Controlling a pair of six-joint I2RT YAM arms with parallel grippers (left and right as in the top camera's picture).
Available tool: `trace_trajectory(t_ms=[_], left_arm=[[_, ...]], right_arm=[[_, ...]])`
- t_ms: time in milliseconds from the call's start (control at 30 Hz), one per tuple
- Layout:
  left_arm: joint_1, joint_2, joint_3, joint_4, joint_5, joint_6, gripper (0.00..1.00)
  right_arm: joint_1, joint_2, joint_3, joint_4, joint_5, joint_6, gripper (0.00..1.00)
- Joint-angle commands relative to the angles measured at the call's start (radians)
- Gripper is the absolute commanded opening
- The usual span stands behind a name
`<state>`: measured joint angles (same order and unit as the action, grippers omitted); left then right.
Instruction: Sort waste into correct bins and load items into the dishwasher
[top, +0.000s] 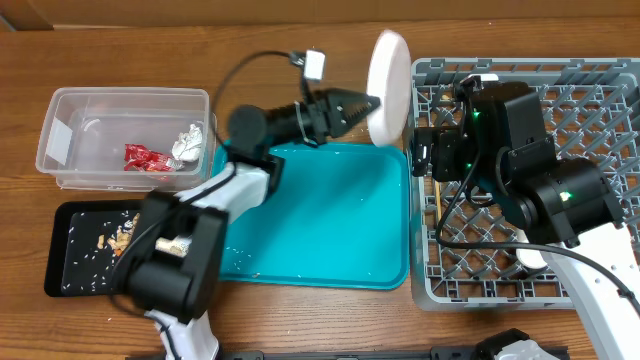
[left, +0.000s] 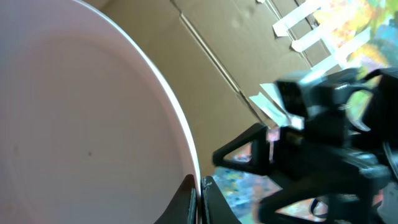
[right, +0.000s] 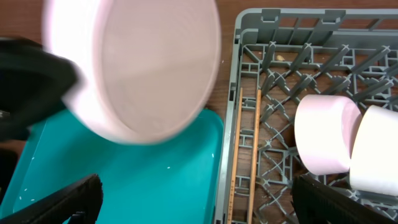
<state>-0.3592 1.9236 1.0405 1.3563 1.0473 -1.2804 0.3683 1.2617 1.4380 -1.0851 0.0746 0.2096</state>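
Observation:
Next, my left gripper should carry the plate (top: 389, 88) to the rack's empty wires, lower it and release, since they lie below and to its right in the overhead view.
My left gripper (top: 368, 103) is shut on the rim of the round white plate (top: 389, 88), holding it on edge in the air just left of the grey dish rack (top: 600, 72). The wrist view shows the fingers (left: 199, 202) pinching the plate (left: 81, 124). My right gripper (top: 428, 150) is open and empty over the rack's left edge, just to the right of the plate (right: 149, 68). Two white bowls (right: 326, 134) and the chopsticks (right: 245, 149) lie in the rack (right: 249, 18). The clear tub (top: 70, 100) holds the red wrapper (top: 145, 157) and white tissue (top: 188, 142). The black tray (top: 60, 255) holds beige scraps (top: 118, 237).
The teal tray (top: 330, 225) lies between the bins and the rack, with a few crumbs on it. The right arm's body covers the middle of the rack. The left arm's base stands at the front left by the black tray.

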Motion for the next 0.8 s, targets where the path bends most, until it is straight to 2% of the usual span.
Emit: trace_trajectory(t_ms=[0, 267, 533, 767], left_arm=[[-0.068, 0.083, 0.012, 0.091, -0.061, -0.161, 0.04], [-0.163, 0.105, 0.012, 0.095, -0.18, -0.19, 0.04], [-0.244, 0.105, 0.012, -0.024, -0.323, -0.217, 0.04], [-0.283, 0.105, 0.012, -0.025, -0.361, -0.229, 0.04]], right_arm=[[0.003, -0.003, 0.022, 0.005, -0.003, 0.003, 1.0], [0.003, -0.003, 0.022, 0.005, -0.003, 0.003, 1.0], [0.003, -0.003, 0.022, 0.005, -0.003, 0.003, 1.0], [0.003, -0.003, 0.022, 0.005, -0.003, 0.003, 1.0]])
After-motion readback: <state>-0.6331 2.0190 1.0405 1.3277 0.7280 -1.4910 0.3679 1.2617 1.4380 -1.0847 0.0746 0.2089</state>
